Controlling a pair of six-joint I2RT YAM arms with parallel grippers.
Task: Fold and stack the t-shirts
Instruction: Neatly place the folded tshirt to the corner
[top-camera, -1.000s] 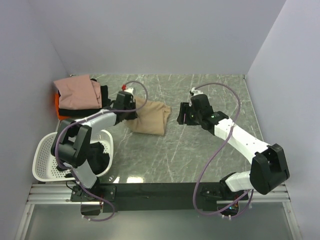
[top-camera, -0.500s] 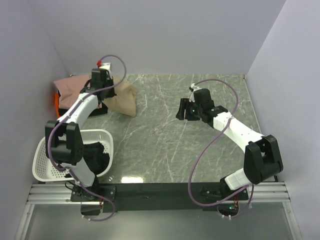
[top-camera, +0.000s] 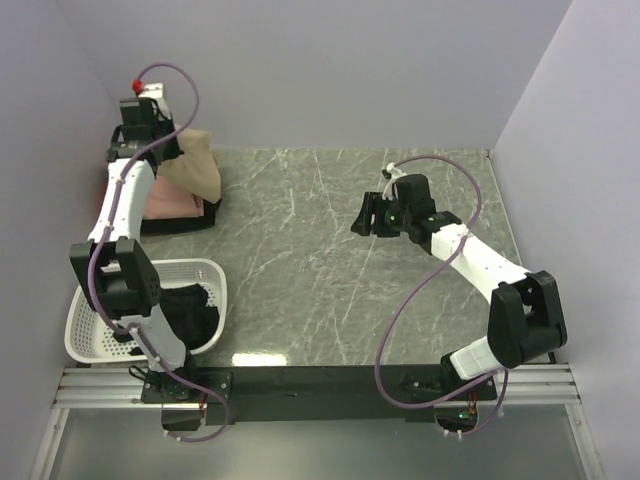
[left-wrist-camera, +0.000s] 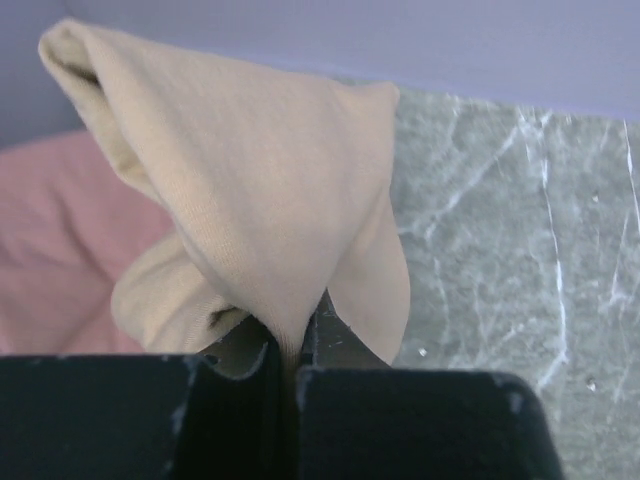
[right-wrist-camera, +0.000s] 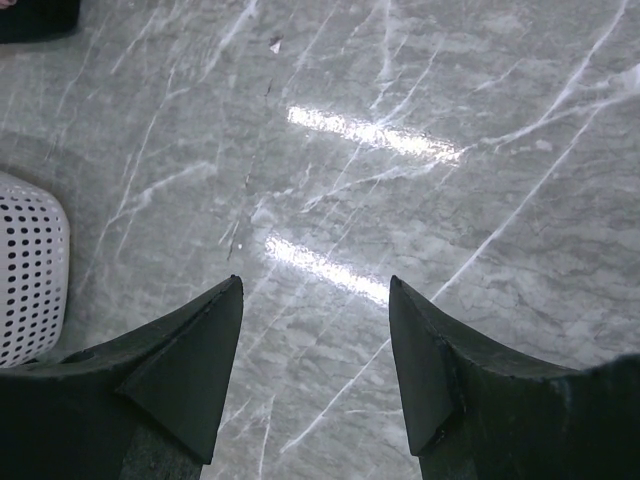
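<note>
The robot's left gripper has to shift toward the side next, and then go down and slightly back onto the dusty pink t-shirt (top-camera: 170, 203).
My left gripper (top-camera: 160, 150) is shut on a folded tan-beige t-shirt (top-camera: 194, 165) and holds it in the air above the stack at the far left. In the left wrist view the cloth (left-wrist-camera: 250, 180) hangs bunched from my closed gripper (left-wrist-camera: 290, 350). Below it lies the dusty pink t-shirt (top-camera: 170, 203), also in the left wrist view (left-wrist-camera: 50, 250), on a black one (top-camera: 200, 218). The orange shirt is hidden. My right gripper (top-camera: 362, 217) is open and empty over the marble table (top-camera: 330, 270); in the right wrist view (right-wrist-camera: 315, 290) only bare table shows between its fingertips.
A white perforated basket (top-camera: 90, 300) with dark cloth (top-camera: 190, 312) inside stands at the near left; its rim shows in the right wrist view (right-wrist-camera: 25, 270). Grey walls close in the table at the back and both sides.
My left gripper has carried the tan-beige t-shirt from the middle of the table to the far left, raising it above the stack. My right gripper has drawn back slightly and turned.
</note>
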